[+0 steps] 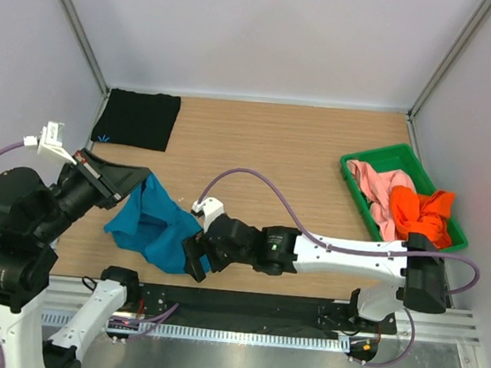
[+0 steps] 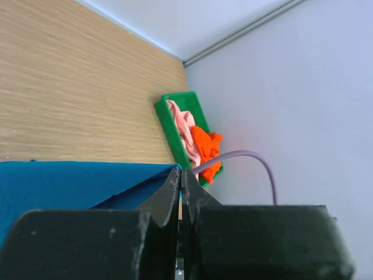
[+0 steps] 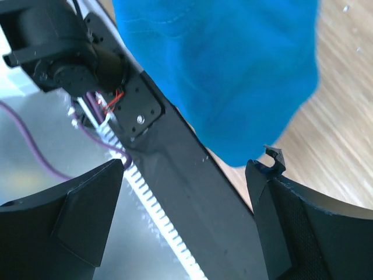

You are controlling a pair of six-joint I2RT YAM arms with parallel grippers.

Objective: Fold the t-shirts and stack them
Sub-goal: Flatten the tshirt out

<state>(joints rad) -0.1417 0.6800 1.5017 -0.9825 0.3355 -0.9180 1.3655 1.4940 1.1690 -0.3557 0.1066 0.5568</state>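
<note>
The robot's right gripper goes outward and to the left in the top view next, onto the teal t-shirt's bunched part.
A teal-blue t-shirt [image 1: 156,223] hangs crumpled over the table's near left part. My left gripper [image 1: 146,177] is shut on its upper edge and holds it up; in the left wrist view the jaws [image 2: 180,172] are closed with a sliver of the teal cloth [image 2: 70,184] between them. My right gripper [image 1: 193,262] is open at the shirt's lower right edge. In the right wrist view the shirt [image 3: 233,76] hangs just beyond the wide-apart fingers [image 3: 291,221]. A black t-shirt [image 1: 136,119] lies folded at the back left. Pink [image 1: 379,193] and orange [image 1: 421,214] t-shirts lie bunched in a tray.
The green plastic tray [image 1: 375,153] stands at the right side, and also shows in the left wrist view [image 2: 166,128]. The black base rail [image 3: 175,151] and the table's near edge lie right under my right gripper. Grey walls enclose the table.
</note>
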